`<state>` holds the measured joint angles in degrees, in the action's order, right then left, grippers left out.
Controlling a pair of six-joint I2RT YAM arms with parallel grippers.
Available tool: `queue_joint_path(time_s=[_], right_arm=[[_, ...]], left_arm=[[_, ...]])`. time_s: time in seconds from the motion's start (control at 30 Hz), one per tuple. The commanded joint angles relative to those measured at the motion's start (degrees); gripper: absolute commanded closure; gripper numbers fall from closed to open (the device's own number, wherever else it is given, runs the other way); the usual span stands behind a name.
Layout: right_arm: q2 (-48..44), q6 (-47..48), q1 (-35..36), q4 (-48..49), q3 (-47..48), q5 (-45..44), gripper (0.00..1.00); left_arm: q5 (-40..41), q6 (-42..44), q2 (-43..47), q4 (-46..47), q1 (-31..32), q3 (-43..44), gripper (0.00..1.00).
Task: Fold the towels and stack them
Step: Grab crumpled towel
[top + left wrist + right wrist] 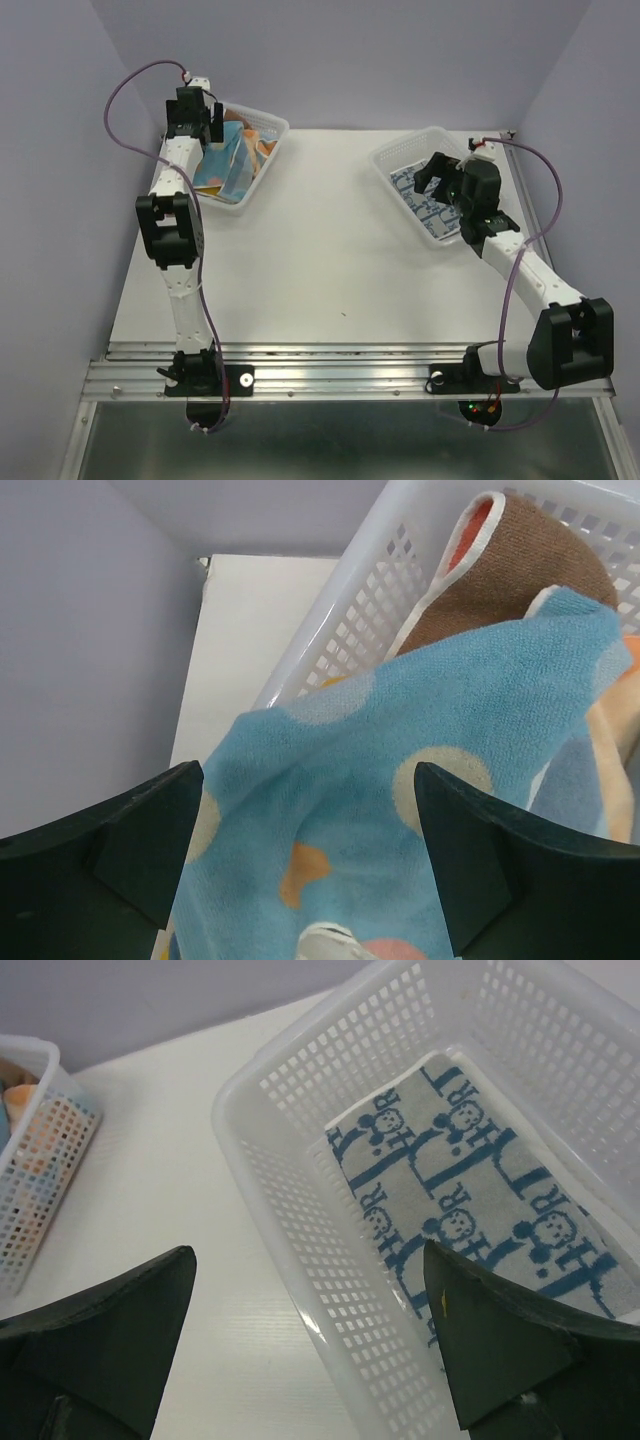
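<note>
The left gripper comes down next onto the raised fold of the light blue towel (pixel 400 810) beside the side of the basket (pixel 270 125). This towel tops the others.
Several crumpled towels fill the left mesh basket (pixel 270 125). On top lies a light blue towel (pixel 400 810) with orange and cream dots, and behind it a brown towel (pixel 520 570) stands against the wall. My left gripper (pixel 308 775) hovers open just above the light blue towel, holding nothing. A folded white towel with blue print (pixel 470 1180) lies flat in the right mesh basket (pixel 270 1210). My right gripper (pixel 308 1252) stands open over that basket's near-left wall, with nothing between its fingers. In the top view the left gripper (pixel 205 125) and right gripper (pixel 432 172) each hang over their own basket.
The white tabletop (pixel 330 240) stretches between the two baskets. Lilac walls close in the left, back and right sides. A metal rail (pixel 340 375) at the near edge carries both arm bases. Cables loop off each arm.
</note>
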<state>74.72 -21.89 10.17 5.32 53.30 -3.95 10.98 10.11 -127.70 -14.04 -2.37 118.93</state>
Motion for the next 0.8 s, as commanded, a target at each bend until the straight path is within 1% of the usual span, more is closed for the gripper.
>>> queue_joint_path(time_s=[0.0,0.3,0.47,0.53,0.57,0.6,0.67,0.77], right_arm=[[-2.7,-1.2,0.2,-0.1,-1.5,-5.0,0.00],[-2.9,-0.5,0.3,-1.5,-1.9,-5.8,0.00],[-3.3,-0.1,0.2,-2.2,-2.4,-7.0,0.00],[-3.5,0.0,0.2,-2.4,-2.6,-7.4,0.00],[-3.6,0.1,0.2,-2.4,-2.7,-7.5,0.00],[-3.7,0.0,0.2,-2.3,-2.8,-7.7,0.00],[-3.7,0.0,0.3,-2.4,-2.8,-7.7,0.00],[-3.7,0.1,0.2,-2.5,-2.7,-7.9,0.00]], left_arm=[[1.7,6.0,-1.8,-0.1,-0.5,5.1,0.01],[2.1,8.2,-4.8,1.1,-1.2,8.1,0.02],[4.2,9.1,-7.4,1.2,-1.2,9.9,0.02],[4.5,9.4,-7.8,1.1,-1.2,10.6,0.05],[4.7,9.5,-8.3,1.3,-1.2,10.9,0.09],[4.9,9.5,-8.4,1.4,-1.2,11.1,0.16],[4.9,9.5,-8.2,1.6,-1.2,11.2,0.26],[4.8,10.8,-8.2,1.7,-1.1,11.0,0.54]])
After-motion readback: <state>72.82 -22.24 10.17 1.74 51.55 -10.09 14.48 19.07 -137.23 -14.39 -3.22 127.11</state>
